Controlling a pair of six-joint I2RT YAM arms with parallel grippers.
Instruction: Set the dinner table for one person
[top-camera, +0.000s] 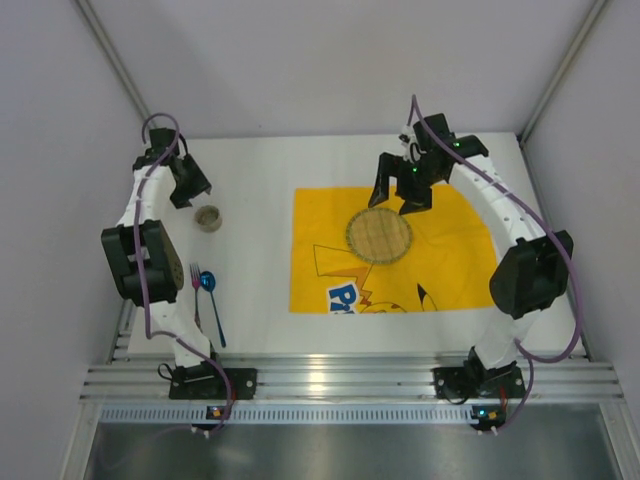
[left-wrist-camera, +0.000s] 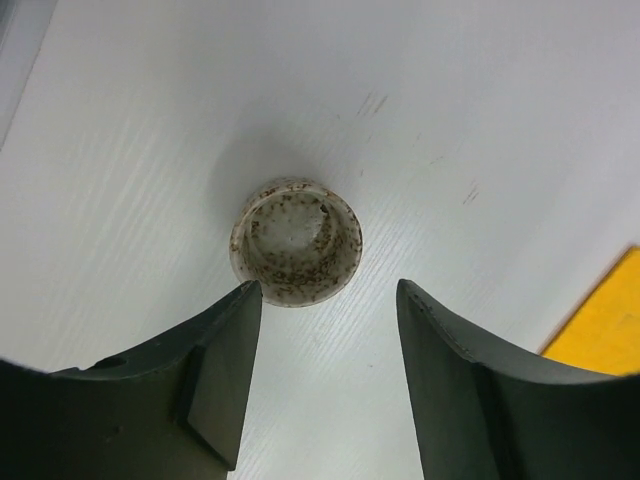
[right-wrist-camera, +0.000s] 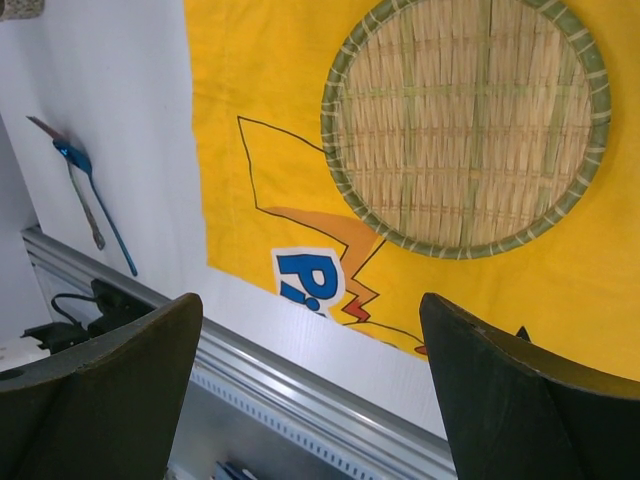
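Note:
My open left gripper moves down and toward the cup (top-camera: 208, 217) next, astride the side of the cup's rim away from the placemat, since the upright cup's opening faces up.
The white dinner table (top-camera: 250, 170) carries a yellow cartoon placemat (top-camera: 450, 260) with a round woven bamboo plate (top-camera: 379, 236) on it. My right gripper (top-camera: 398, 200) hangs open and empty above the plate's far edge; the plate (right-wrist-camera: 465, 125) and placemat (right-wrist-camera: 260, 80) show beyond its gripper (right-wrist-camera: 310, 300) in the right wrist view. A small speckled cup (top-camera: 208, 217) stands upright on the table at the left. My left gripper (top-camera: 190, 192) is open and empty just behind it; in the left wrist view the cup (left-wrist-camera: 296, 243) sits just beyond the gripper (left-wrist-camera: 328, 300).
A metal fork (top-camera: 197, 290) and a blue spoon (top-camera: 210, 300) lie side by side near the front left, also in the right wrist view (right-wrist-camera: 90, 200). A ribbed aluminium rail (top-camera: 340, 380) runs along the near edge. Grey walls enclose the table.

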